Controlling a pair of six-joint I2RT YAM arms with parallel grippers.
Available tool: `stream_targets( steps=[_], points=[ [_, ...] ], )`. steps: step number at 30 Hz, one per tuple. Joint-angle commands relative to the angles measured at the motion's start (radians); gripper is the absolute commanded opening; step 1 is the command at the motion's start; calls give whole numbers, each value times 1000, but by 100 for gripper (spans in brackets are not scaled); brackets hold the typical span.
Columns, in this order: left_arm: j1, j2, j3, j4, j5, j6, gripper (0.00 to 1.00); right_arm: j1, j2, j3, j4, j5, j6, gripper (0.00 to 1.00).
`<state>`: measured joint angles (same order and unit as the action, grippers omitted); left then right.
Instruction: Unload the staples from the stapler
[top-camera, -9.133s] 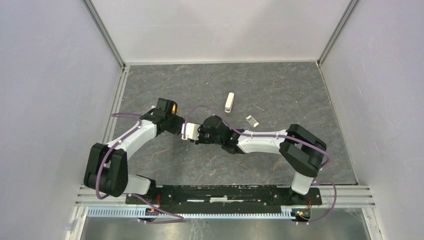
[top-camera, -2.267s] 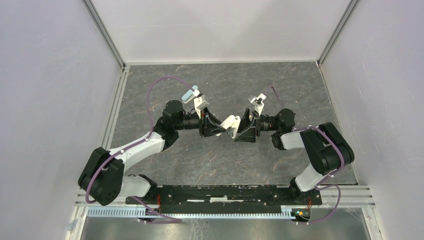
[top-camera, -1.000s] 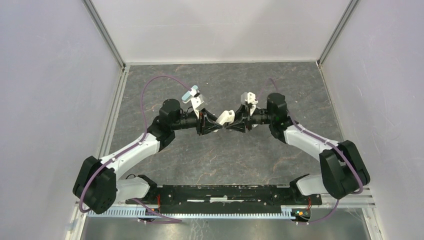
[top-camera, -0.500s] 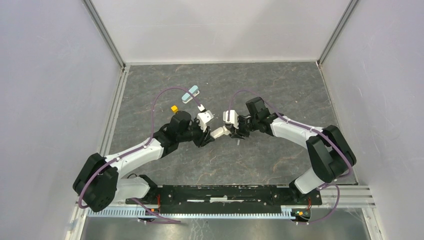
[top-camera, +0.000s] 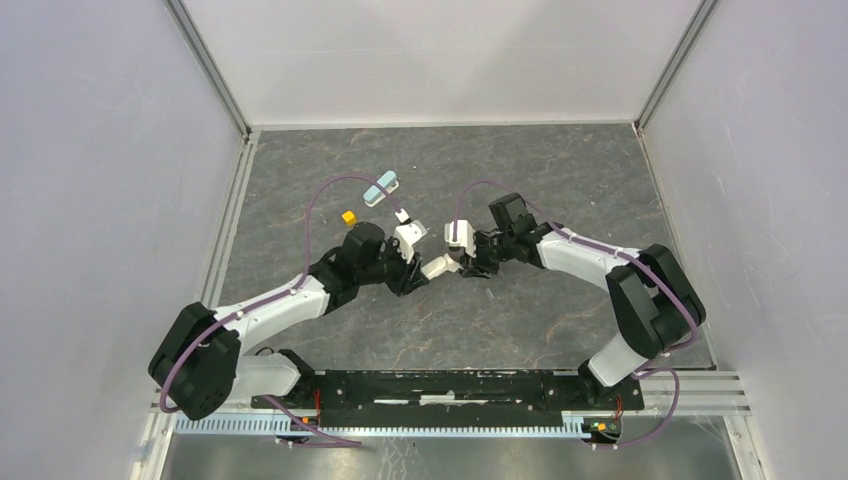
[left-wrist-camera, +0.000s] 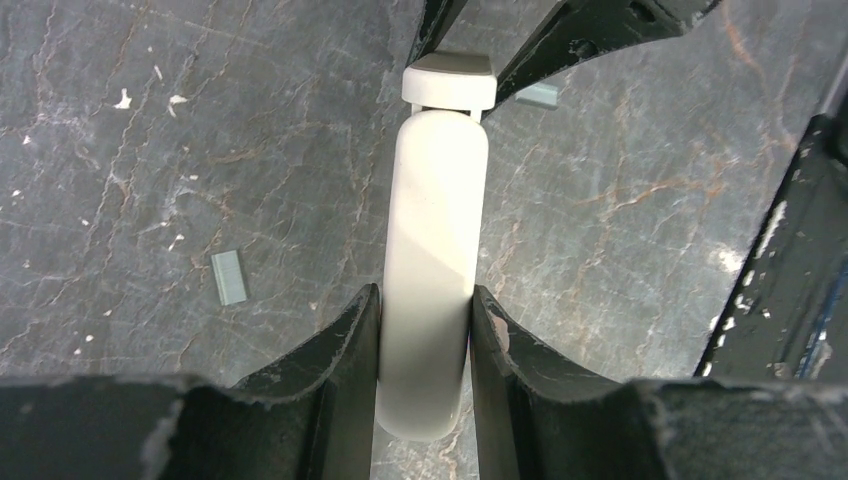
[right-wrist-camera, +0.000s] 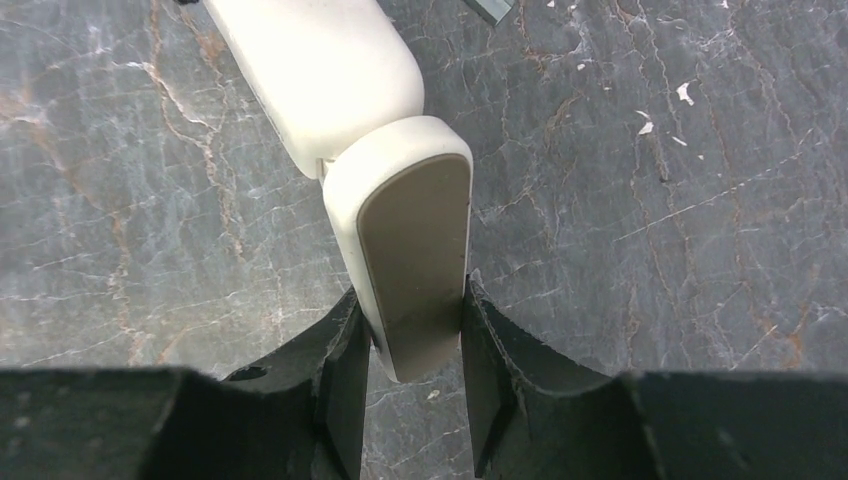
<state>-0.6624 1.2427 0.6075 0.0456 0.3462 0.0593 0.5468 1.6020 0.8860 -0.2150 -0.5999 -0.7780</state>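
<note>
My left gripper carries the white stapler outward and down to the bare tabletop (top-camera: 413, 189) beside the teal stapler next and releases it, since that spot is clear.
Both grippers hold one long all-white stapler (top-camera: 437, 266) low over the table's middle, hinged open. My left gripper (top-camera: 415, 274) is shut on its rounded body (left-wrist-camera: 440, 200), fingers on both sides (left-wrist-camera: 425, 295). My right gripper (top-camera: 464, 260) is shut on the hinged end piece with a grey face (right-wrist-camera: 415, 230), pinched between its fingers (right-wrist-camera: 412, 290). A short grey strip of staples (left-wrist-camera: 228, 277) lies on the table left of the body. Another small grey piece (left-wrist-camera: 540, 95) lies partly hidden behind a right finger. The stubby mini stapler with a grey middle is out of view.
A teal oblong stapler (top-camera: 380, 187) and a small yellow cube (top-camera: 348, 216) lie behind the left arm. The grey stone-patterned table (top-camera: 560, 170) is fenced by white walls and metal rails. Small white flecks (right-wrist-camera: 685, 95) dot the surface.
Over the last second both arms moved to the front, both sinking, with the white stapler still held, uncovering the teal stapler and yellow cube. Both grippers moved only a little in the last half second.
</note>
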Motion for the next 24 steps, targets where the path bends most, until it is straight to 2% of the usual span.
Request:
stream_targets(
  steps=[1, 3, 5, 7, 9, 10, 12, 13, 16, 19, 24],
  points=[
    [38, -42, -11, 101, -7, -137, 2, -60, -16, 43, -75, -118, 67, 12],
    [57, -58, -36, 174, 58, -188, 2, -64, -26, 52, -119, -224, 52, 14],
    [85, -77, -75, 302, 138, -262, 2, -64, -43, 53, -132, -323, 66, 24],
    [106, -92, -123, 430, 199, -334, 2, -65, -58, 60, -166, -417, 42, 41],
    [120, -101, -169, 561, 239, -406, 2, -64, -74, 66, -200, -487, 17, 65],
    [125, -101, -181, 615, 255, -430, 2, -64, -80, 74, -226, -511, -3, 74],
    [139, -104, -191, 654, 265, -464, 2, -65, -97, 91, -251, -516, -12, 92],
    [147, -108, -187, 649, 266, -471, 2, -70, -108, 94, -240, -503, 7, 98],
    [172, -127, -176, 613, 257, -478, 2, -104, -161, 68, -130, -436, 122, 98],
    [197, -155, -133, 473, 178, -438, 2, -154, -220, 22, -35, -367, 201, 98],
    [210, -119, 19, 186, -111, -362, 2, -192, -274, -5, 32, -290, 249, 98]
  ],
)
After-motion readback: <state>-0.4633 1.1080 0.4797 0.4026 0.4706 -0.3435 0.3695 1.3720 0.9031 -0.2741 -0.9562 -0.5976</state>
